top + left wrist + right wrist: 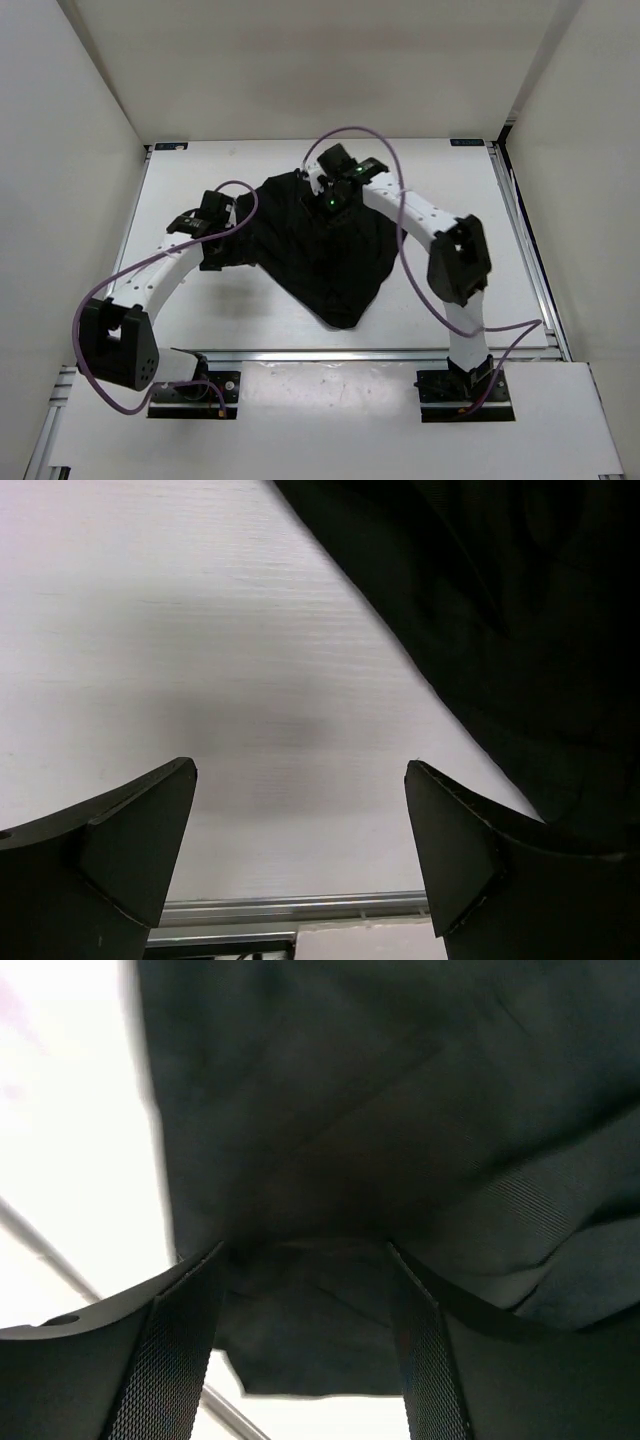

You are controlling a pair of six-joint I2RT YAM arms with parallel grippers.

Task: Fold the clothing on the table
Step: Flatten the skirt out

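Note:
My left gripper should next move back, across and down onto the clothing's near end (322,304), because that end is below it and to its right in the top view.
The clothing (320,255) is a black, wrinkled garment lying bunched in the middle of the white table (200,310). My left gripper (212,255) sits at the garment's left edge. In the left wrist view it (300,780) is open wide over bare table (150,630), with the clothing (500,610) off to the upper right and nothing between the fingers. My right gripper (332,212) hangs over the garment's far part. In the right wrist view it (305,1255) is open, with the dark clothing (350,1110) filling the view under and beyond its fingers.
A metal rail (350,353) runs along the table's near edge, another down the right side (525,250). White walls enclose the left, far and right sides. Purple cables (130,275) loop off both arms.

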